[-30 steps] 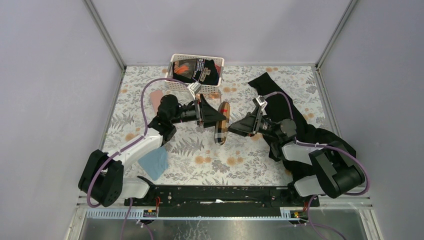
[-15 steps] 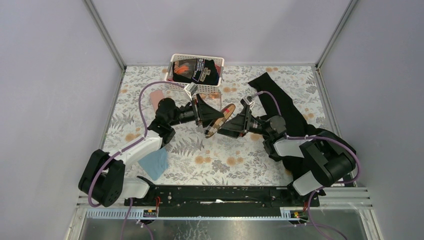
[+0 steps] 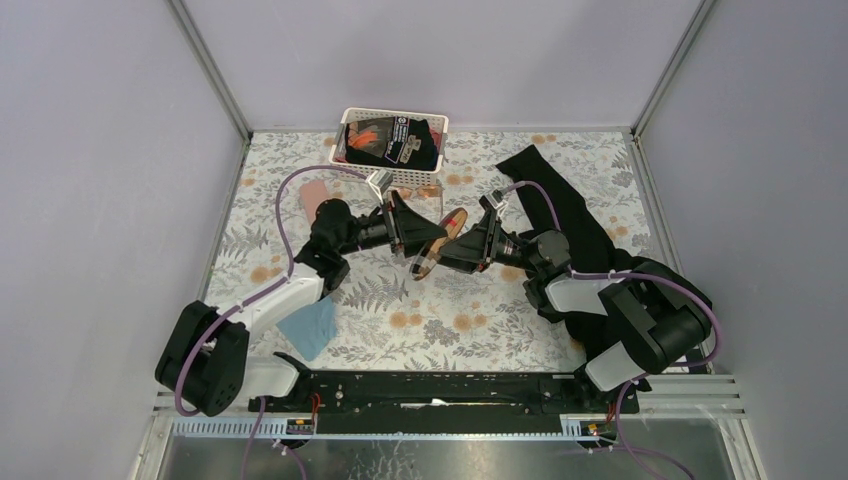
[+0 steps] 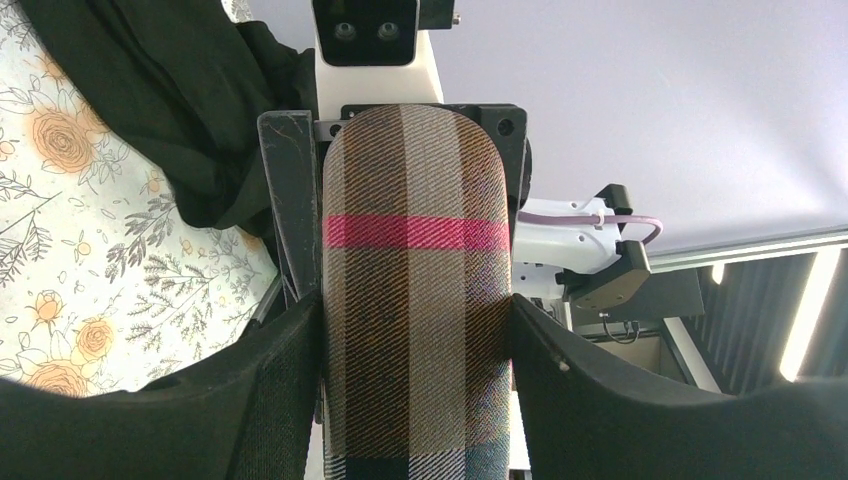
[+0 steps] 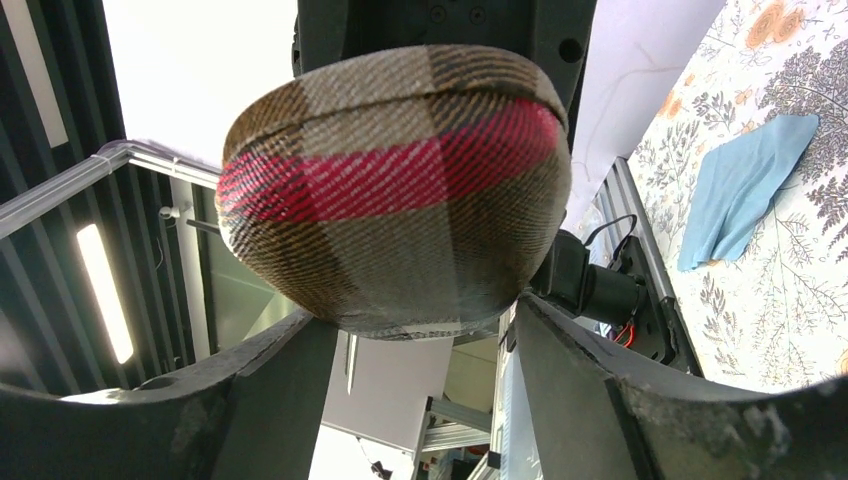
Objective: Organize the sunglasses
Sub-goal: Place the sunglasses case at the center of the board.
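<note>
My left gripper moves down and back next, turns the plaid case (image 3: 456, 220) flat onto the front middle of the tabletop and releases it, because that patch lies empty.
A plaid case (image 3: 456, 220) hangs tilted above the middle of the table between both arms. My left gripper (image 3: 435, 238) is shut on its sides; in the left wrist view the case (image 4: 415, 230) fills the gap between my left gripper's (image 4: 415, 330) jaws. My right gripper (image 3: 450, 250) meets the case from the right. In the right wrist view the case's rounded end (image 5: 400, 190) sits at my right gripper's (image 5: 425, 320) tips, touching both fingers. Sunglasses can be partly made out in front of the basket in the top view.
A white basket (image 3: 441, 122) with dark items and an orange patch stands at the back. A pink case (image 3: 313, 192) lies back left. A light-blue cloth (image 3: 308, 328) lies front left. A black cloth (image 3: 560, 210) sprawls along the right side under my right arm.
My left gripper kept holding the plaid case off the table. My right gripper moved left onto the case's end and its jaws narrowed around it.
</note>
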Motion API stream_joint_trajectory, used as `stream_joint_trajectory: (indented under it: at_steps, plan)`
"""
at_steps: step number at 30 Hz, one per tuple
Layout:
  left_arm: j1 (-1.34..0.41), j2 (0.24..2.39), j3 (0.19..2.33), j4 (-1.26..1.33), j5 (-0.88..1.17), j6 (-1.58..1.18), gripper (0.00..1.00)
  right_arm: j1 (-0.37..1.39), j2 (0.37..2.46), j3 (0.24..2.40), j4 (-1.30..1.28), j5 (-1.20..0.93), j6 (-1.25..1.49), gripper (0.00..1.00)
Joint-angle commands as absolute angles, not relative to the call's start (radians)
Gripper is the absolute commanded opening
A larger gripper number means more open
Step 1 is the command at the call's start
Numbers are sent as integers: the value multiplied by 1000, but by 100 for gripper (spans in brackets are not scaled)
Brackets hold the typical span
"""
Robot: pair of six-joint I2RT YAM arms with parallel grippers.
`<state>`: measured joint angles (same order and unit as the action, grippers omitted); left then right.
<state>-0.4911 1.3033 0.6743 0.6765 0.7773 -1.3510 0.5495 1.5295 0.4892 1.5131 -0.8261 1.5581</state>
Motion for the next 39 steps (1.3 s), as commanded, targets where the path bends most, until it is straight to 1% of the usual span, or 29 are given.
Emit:
stream_joint_trajectory:
  at_steps: [1,2,3,4,5,7,10,12,13,14,17,18,19,22,26,27,29,30,31,32,33,36,39]
  plan:
    - [-494,1268,660,688,768,-1322,0,562,1538,528,1711,-800,1556,71]
    - [-494,1266,657,679,767,-1318,0,562,1539,530,1710,-798,1556,71]
    - [-494,1263,654,668,770,-1310,0,561,1539,532,1710,-797,1555,68]
    - [-494,1261,656,651,772,-1300,0,562,1539,533,1710,-796,1555,63]
    - [-494,1258,660,623,773,-1283,0,562,1538,534,1709,-794,1555,56]
    - [-494,1249,673,565,772,-1246,0,562,1538,534,1709,-796,1554,47]
    - [-494,1232,690,493,767,-1195,0,562,1542,538,1708,-805,1553,38]
    - [-494,1226,700,451,766,-1169,1,562,1541,537,1708,-808,1551,37]
    - [-494,1222,701,438,766,-1162,0,562,1541,537,1707,-810,1551,39]
    - [-494,1219,700,434,765,-1159,0,562,1543,535,1706,-812,1550,43]
    - [-493,1216,698,431,758,-1159,0,562,1543,527,1700,-814,1548,63]
    - [-493,1216,698,431,756,-1160,0,561,1539,522,1693,-814,1544,73]
    - [-493,1216,697,431,754,-1161,0,560,1533,516,1682,-811,1536,78]
    - [-493,1214,693,428,753,-1163,0,556,1505,496,1616,-810,1497,86]
    - [-493,1199,687,364,734,-1118,0,511,1446,472,1466,-821,1434,89]
    - [-492,1196,690,318,713,-1080,0,488,1425,468,1389,-829,1405,89]
    - [-495,1195,719,127,605,-953,0,436,1355,487,1036,-829,1245,88]
    - [-497,1204,734,14,545,-893,0,418,1304,510,767,-781,1101,89]
    - [-500,1211,739,-59,491,-845,0,409,1238,549,415,-701,947,91]
    - [-505,1217,734,-96,450,-820,0,409,1203,589,216,-599,816,93]
    - [-514,1218,721,-110,412,-805,0,408,1180,619,75,-520,722,94]
    - [-593,1221,686,-109,254,-784,0,407,1148,683,-169,-371,575,96]
    - [-717,1233,655,-74,39,-794,0,407,1133,690,-209,-342,555,96]
